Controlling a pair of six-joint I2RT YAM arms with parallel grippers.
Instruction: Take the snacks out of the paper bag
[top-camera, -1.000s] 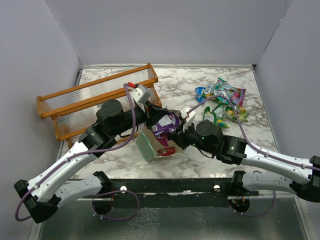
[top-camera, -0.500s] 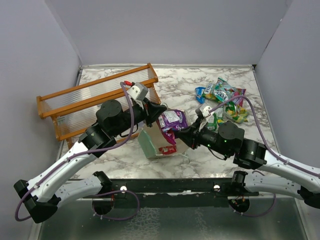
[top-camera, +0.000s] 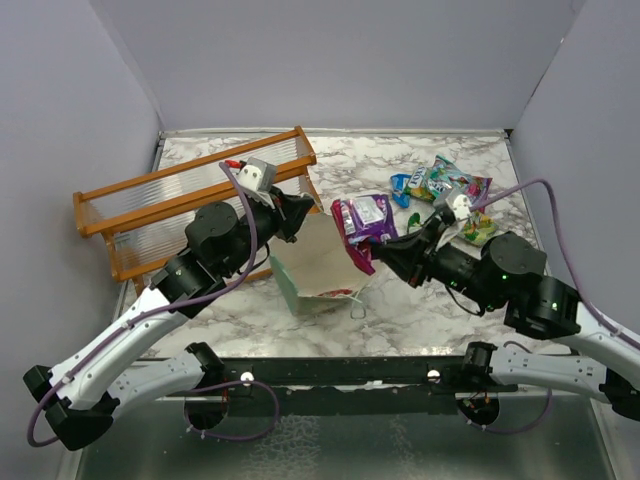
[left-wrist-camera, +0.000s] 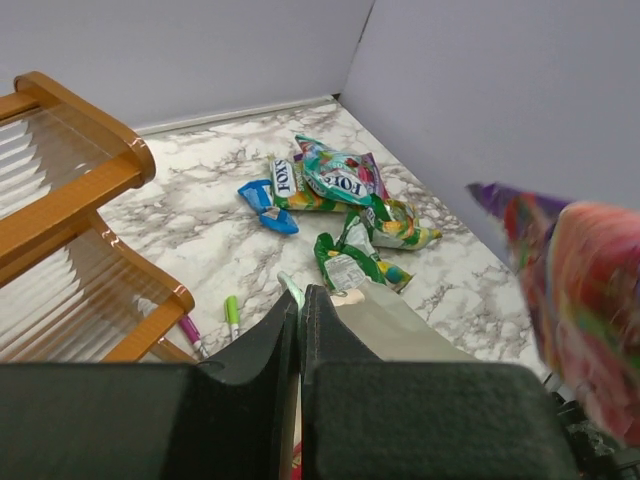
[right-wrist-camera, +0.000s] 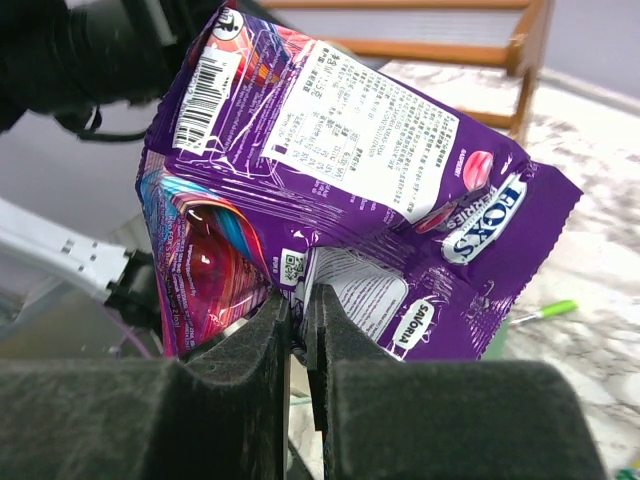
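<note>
Next, my right gripper will move outward and down to the bare marble beside the heap and release the purple packet (top-camera: 362, 222), as that spot lies below and outward.
The mint-green paper bag (top-camera: 312, 270) stands open at the table's middle, cream inside. My left gripper (top-camera: 300, 213) is shut on the bag's far rim; in the left wrist view the mint rim (left-wrist-camera: 291, 290) shows between the fingers. My right gripper (top-camera: 385, 255) is shut on a purple snack packet (top-camera: 362, 222) and holds it in the air to the right of the bag; the packet fills the right wrist view (right-wrist-camera: 340, 180). Several other packets (top-camera: 445, 195) lie in a heap at the back right, also in the left wrist view (left-wrist-camera: 335, 190). A red packet edge (top-camera: 340, 293) shows inside the bag.
An orange wooden rack (top-camera: 190, 200) stands at the back left, close behind my left arm. Pink (left-wrist-camera: 190, 330) and green (left-wrist-camera: 232, 315) marker pens lie on the marble next to the rack. Grey walls close in the table on three sides.
My right gripper has drawn the purple packet up out of the bag and moved it right and back. My left gripper has shifted slightly back, still holding the bag's rim.
</note>
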